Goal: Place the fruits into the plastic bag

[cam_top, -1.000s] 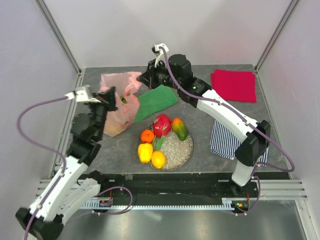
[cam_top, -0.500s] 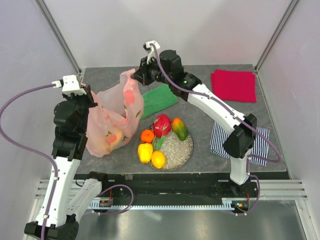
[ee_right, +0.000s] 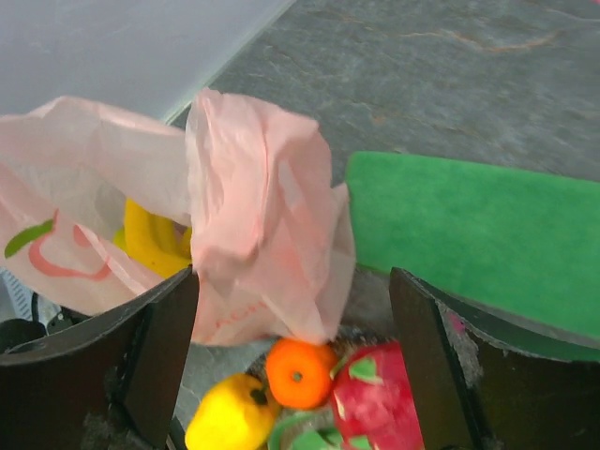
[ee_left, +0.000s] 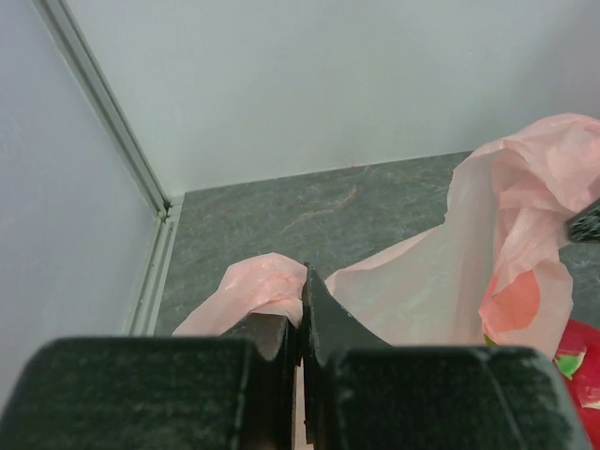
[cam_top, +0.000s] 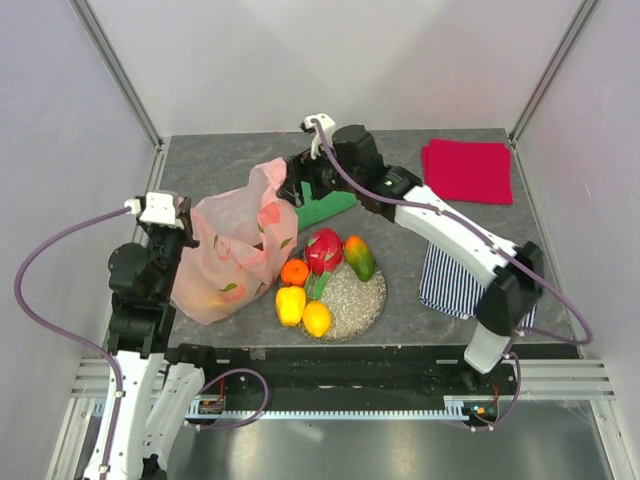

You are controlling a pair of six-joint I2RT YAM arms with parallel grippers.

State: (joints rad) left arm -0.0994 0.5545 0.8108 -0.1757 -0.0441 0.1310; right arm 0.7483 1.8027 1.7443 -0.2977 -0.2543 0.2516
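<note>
My right gripper is at the bag's far handle and should next move back from it and down onto the mango (cam_top: 359,258), because the mango is at the plate's rim with one side clear.
The pale pink plastic bag (cam_top: 238,252) hangs slumped left of the plate. My left gripper (cam_top: 192,234) is shut on its near handle (ee_left: 267,286), the film pinched between the jaws (ee_left: 302,283). My right gripper (cam_top: 298,186) hovers open above the bag's far handle (ee_right: 262,225), which hangs loose between the fingers without touching them. A yellow banana (ee_right: 153,241) shows inside the bag. On the grey plate (cam_top: 362,300) lie an orange (cam_top: 294,272), a red dragon fruit (cam_top: 323,250), a mango (cam_top: 359,257), a yellow pepper (cam_top: 290,305) and a lemon (cam_top: 317,319).
A green cloth (cam_top: 328,205) lies flat under the right gripper. A red folded cloth (cam_top: 467,170) sits at the back right, and a striped cloth (cam_top: 450,282) lies under the right arm. Frame posts stand at the back corners.
My right gripper opened and let go of the bag's far handle, then dropped back toward the green cloth. The bag sagged lower, and my left gripper came down with its handle.
</note>
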